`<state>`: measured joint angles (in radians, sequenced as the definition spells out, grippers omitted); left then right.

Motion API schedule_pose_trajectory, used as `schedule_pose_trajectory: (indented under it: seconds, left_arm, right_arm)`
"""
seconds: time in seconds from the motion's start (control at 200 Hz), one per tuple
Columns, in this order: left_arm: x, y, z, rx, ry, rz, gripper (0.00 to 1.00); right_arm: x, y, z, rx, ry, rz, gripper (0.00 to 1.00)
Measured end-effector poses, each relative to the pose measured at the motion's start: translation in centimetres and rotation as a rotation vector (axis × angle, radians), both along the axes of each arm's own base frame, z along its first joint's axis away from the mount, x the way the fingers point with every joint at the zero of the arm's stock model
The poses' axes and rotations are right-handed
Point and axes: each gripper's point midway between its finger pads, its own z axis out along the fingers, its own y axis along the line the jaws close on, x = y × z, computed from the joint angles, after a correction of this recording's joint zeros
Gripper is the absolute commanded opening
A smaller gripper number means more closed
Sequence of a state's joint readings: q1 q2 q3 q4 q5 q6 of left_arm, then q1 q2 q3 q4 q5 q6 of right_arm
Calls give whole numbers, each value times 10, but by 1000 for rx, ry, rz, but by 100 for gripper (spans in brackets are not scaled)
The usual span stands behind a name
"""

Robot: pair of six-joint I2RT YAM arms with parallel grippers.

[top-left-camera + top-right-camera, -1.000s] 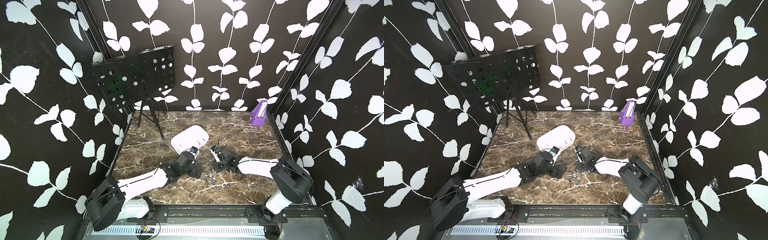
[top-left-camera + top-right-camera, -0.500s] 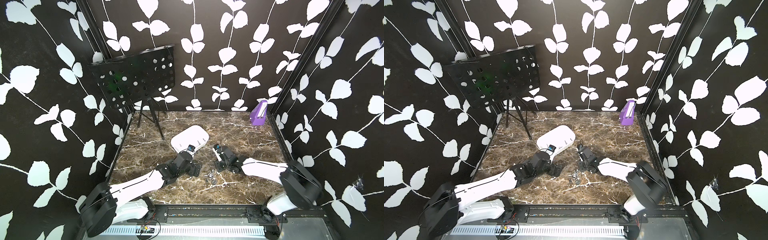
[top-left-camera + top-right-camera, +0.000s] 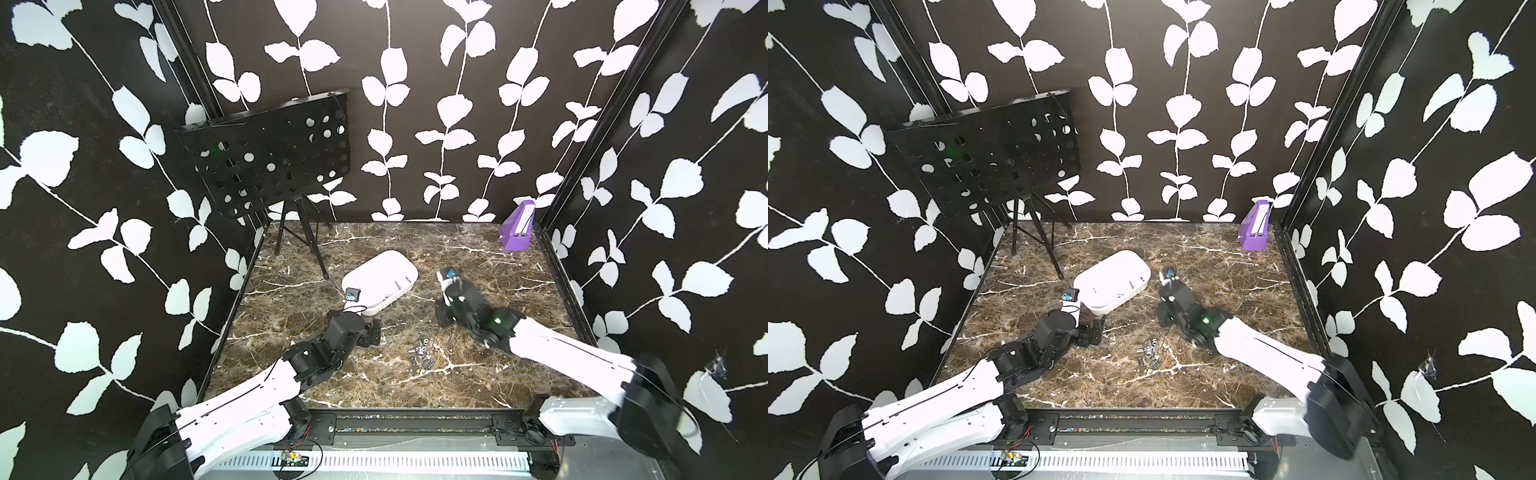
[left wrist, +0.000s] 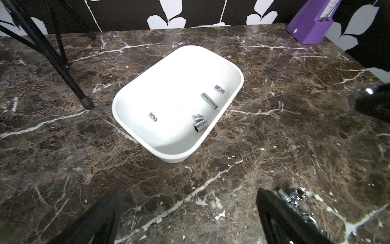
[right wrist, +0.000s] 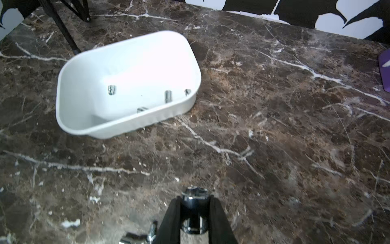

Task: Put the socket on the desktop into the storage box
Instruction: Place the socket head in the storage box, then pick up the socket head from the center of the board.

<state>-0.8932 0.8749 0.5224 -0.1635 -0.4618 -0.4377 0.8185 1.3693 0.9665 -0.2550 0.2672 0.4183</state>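
My right gripper moves outward over the storage box's white bottom next and releases the socket, as the box lies outward of my gripper, toward the music stand.
The white storage box point(image 3: 374, 276) point(image 3: 1113, 274) lies on the brown marble desktop point(image 3: 478, 374) with several chrome sockets point(image 4: 209, 100) inside it. Right of the box, my right gripper point(image 5: 195, 199) point(image 3: 442, 318) is shut on a chrome socket point(image 5: 195, 193) and held well above the marble. More loose sockets point(image 3: 422, 357) point(image 3: 1150, 355) lie in a small pile between my arms. My left gripper point(image 4: 188, 191) point(image 3: 372, 334) stands open and empty just in front of the box, with the pile point(image 4: 293, 196) beside one finger.
A small upright purple box point(image 3: 517, 230) stands in the far right corner. A black perforated music stand point(image 3: 270, 153) on tripod legs point(image 3: 307, 245) occupies the far left, near the box. Patterned walls close in three sides, and a black frame rail point(image 3: 415, 419) runs along the front.
My right gripper has closed on a socket and lifted it almost straight up from the pile. My left gripper has drawn back a little to the left.
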Motion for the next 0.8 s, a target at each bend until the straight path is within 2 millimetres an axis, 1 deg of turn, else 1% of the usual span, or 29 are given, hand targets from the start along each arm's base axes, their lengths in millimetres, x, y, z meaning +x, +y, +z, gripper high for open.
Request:
schedule_pose_trajectory:
  seconds: [0.07,0.125,0.14,0.185,0.19,0.205,0.24,0.25,0.285,0.375,0.485,0.575,0.69,0.76,0.8]
  left_arm:
    - [0,3,-1,9,3,16,99]
    - [0,6,-2,11,3,27,99]
    - [1,6,-2,12,2,30,99]
    - [1,7,-2,11,1,36,99]
    - [1,7,-2,11,1,36,99]
    - [1,7,-2,10,1,38,99]
    - [1,7,-2,8,2,40,99]
    - [1,7,-2,8,2,40,99]
    - [1,7,-2,5,3,42,99]
    - [1,6,-3,1,10,40,99]
    - [1,5,-4,2,15,38,99]
    - [1,5,-4,1,15,37,99]
    - [0,5,-5,0,17,35,99]
    - [0,4,-5,-1,17,34,99]
    - [0,4,-5,-1,18,33,99]
  right_arm:
    - [20,21,5,11,6,-15,8]
    - [31,33,6,9,22,-24,8]
    - [38,41,6,13,30,-25,8]
    - [48,54,6,17,39,-27,8]
    - [52,58,6,23,41,-27,8]
    - [54,61,5,22,46,-25,8]
    - [66,76,4,33,53,-27,8]
    - [67,77,4,33,53,-28,8]
    - [77,90,-1,37,68,-25,9]
    - [98,114,-10,39,86,-28,8]
    - [123,139,-33,32,118,-36,9]
    - [136,150,-55,20,155,-44,10]
    - [140,147,-83,-12,213,-62,14]
    - [139,145,-92,-28,235,-68,17]
    - [140,143,-95,-35,244,-73,22]
